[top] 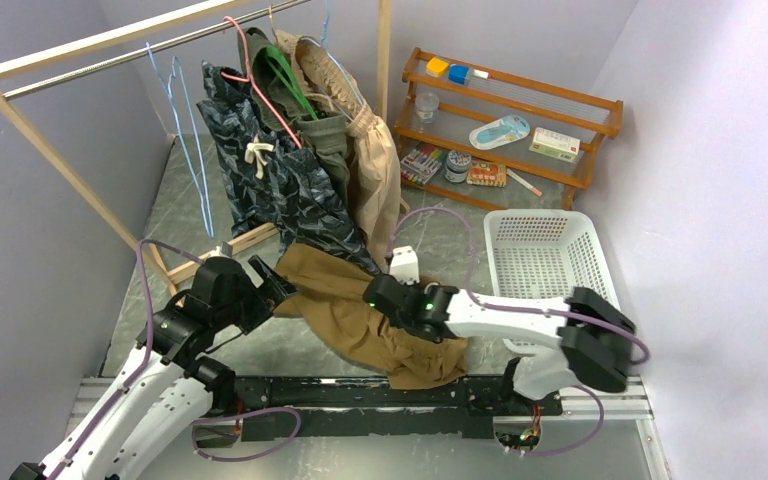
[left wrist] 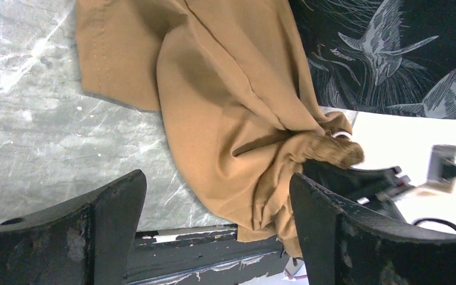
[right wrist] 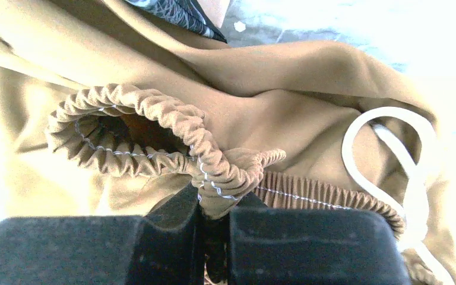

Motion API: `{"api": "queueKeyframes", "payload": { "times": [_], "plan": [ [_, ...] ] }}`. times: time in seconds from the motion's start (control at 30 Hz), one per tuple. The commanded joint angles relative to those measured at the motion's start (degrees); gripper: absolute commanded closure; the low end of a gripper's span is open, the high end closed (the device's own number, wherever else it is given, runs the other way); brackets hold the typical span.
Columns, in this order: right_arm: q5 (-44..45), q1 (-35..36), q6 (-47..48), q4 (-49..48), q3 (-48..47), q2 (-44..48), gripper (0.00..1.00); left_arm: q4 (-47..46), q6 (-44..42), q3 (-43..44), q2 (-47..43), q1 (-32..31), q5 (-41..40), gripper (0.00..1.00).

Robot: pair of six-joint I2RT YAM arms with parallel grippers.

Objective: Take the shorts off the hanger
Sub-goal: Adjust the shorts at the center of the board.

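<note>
My right gripper lifts to its right in the top view next, toward the tan-brown shorts' bunched end, away from the navy shorts (top: 270, 170), then lowers and releases.
The tan-brown shorts (top: 360, 310) lie crumpled on the table, off any hanger. My right gripper (top: 378, 293) is shut on their gathered elastic waistband (right wrist: 214, 172), and the white drawstring (right wrist: 404, 160) loops to the right. My left gripper (top: 278, 287) stands open at the shorts' left edge, with the tan cloth (left wrist: 231, 119) below and beyond its fingers (left wrist: 113, 208) without being pinched. Dark navy patterned shorts (top: 270, 170) hang from a pink hanger (top: 260, 85) on the rail. Olive green shorts (top: 325, 140) and light beige shorts (top: 375, 160) hang behind them.
A white basket (top: 545, 255) stands to the right of the shorts. A wooden shelf (top: 515, 110) with small items is at the back right. An empty blue hanger (top: 185, 120) hangs on the wooden rack (top: 90, 45). The rack's foot (top: 250, 240) rests on the table.
</note>
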State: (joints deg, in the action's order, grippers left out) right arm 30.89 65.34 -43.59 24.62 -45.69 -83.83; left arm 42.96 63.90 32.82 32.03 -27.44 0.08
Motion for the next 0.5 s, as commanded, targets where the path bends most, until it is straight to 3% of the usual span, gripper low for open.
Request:
{"api": "queueKeyframes", "payload": {
  "times": [0.0,0.3,0.47],
  "plan": [
    [2.6,0.2,1.4,5.2,1.2,11.4,0.95,-0.8,0.2,-0.6,0.0,0.2,0.2,0.06],
    [5.9,0.3,5.3,5.9,-0.8,33.0,1.0,-1.3,0.1,-0.5,0.3,0.1,0.7,0.06],
    [7.9,0.2,9.0,8.3,-5.7,38.3,1.0,-0.8,0.2,-0.3,0.2,0.1,0.5,0.06]
  ]
}}
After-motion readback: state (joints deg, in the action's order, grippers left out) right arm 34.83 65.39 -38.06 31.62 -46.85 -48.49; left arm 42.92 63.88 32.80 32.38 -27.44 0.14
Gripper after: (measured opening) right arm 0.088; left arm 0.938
